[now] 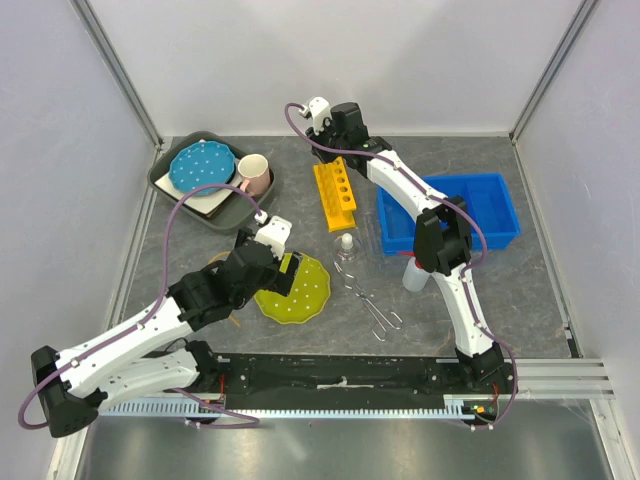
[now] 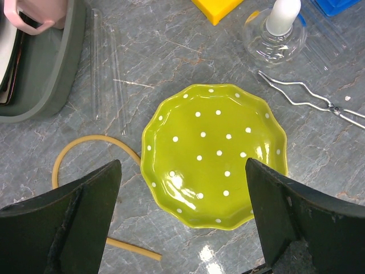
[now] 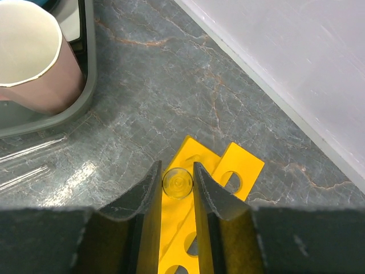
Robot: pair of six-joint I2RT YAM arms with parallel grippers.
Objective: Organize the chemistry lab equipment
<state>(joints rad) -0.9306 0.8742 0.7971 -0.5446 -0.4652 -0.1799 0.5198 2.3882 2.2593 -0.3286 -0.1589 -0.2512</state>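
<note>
The robot next needs to move its left gripper outward and down to the tube farther from the tray, onto the tube's near end, clear of the tray's rim.
My right gripper is shut on a thin clear tube, held upright and seen end-on, over the far end of the yellow test-tube rack. In the top view this gripper hangs above the rack. My left gripper is open and empty above a dotted yellow-green plate. Two more clear tubes lie on the table beside the grey tray. The white-capped flask and the metal tongs lie to the right of the plate. The white squeeze bottle stands under my right arm.
A grey tray at the back left holds a blue dotted plate and a pink mug. A blue bin sits at the right. A loop of yellow rubber tubing lies left of the green plate.
</note>
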